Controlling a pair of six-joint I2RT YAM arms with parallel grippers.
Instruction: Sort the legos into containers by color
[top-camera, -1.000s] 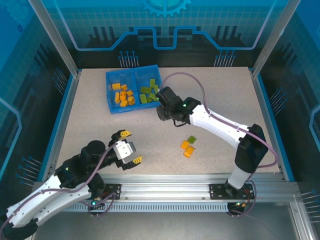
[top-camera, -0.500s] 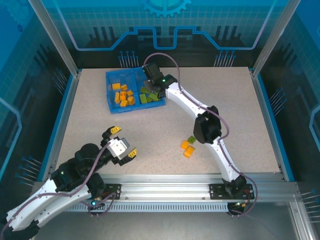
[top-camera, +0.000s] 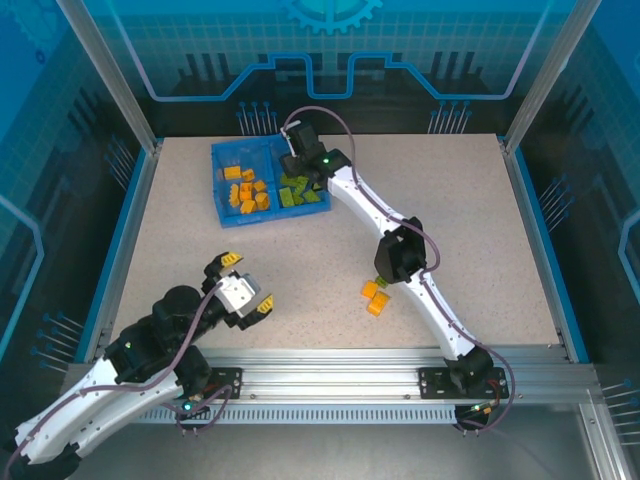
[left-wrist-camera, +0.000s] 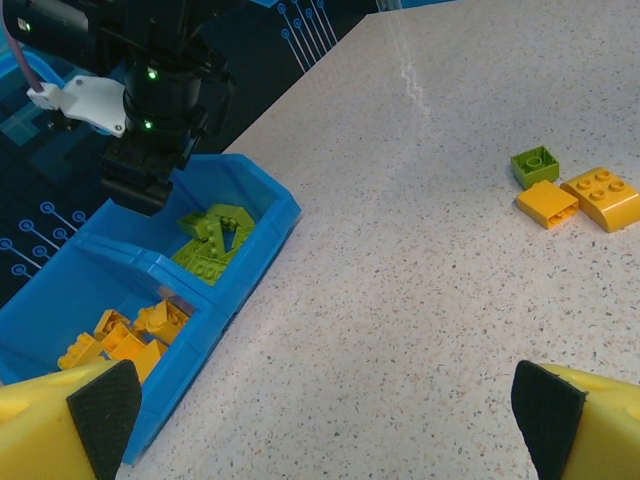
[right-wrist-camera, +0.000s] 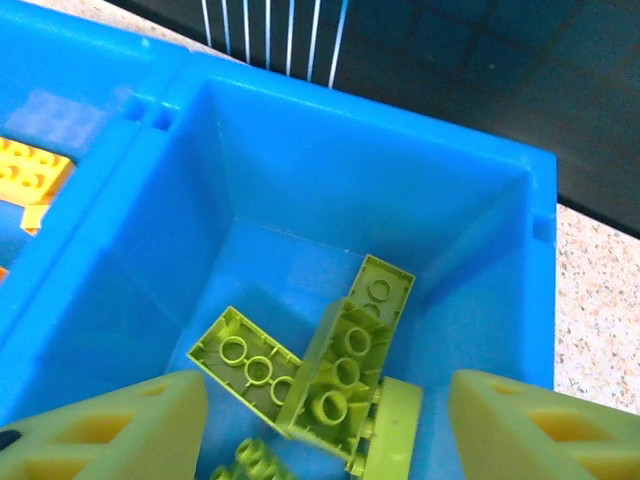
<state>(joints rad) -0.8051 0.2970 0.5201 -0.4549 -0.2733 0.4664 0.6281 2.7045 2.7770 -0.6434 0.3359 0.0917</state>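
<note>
Next, my left gripper moves across the table and down to the curved orange lego (top-camera: 378, 303), since it lies loose outside the orange section of the blue tray.
The blue tray (top-camera: 270, 216) sits at the back left of the table. Its left compartment holds orange legos (top-camera: 247, 190), its right one green legos (top-camera: 293, 193). My right gripper (top-camera: 300, 168) hovers over the green compartment. In the right wrist view it (right-wrist-camera: 330, 440) is open above a pile of green legos (right-wrist-camera: 345, 375), touching none. My left gripper (top-camera: 241, 291) stands open near the front left, nothing between its fingers (left-wrist-camera: 100, 400). A green lego (left-wrist-camera: 535, 165) and two orange legos (left-wrist-camera: 547, 202) (left-wrist-camera: 600, 195) lie loose on the table.
The right arm's elbow (top-camera: 400, 255) hangs just above the loose orange legos (top-camera: 375, 297). Metal posts and blue panels wall the table at the back and sides. The left wrist view has the tray (left-wrist-camera: 255, 265) to the left.
My right gripper swung from beside the tray to over the green compartment and opened; a green lego now lies on the pile under it. The left arm drew back slightly.
</note>
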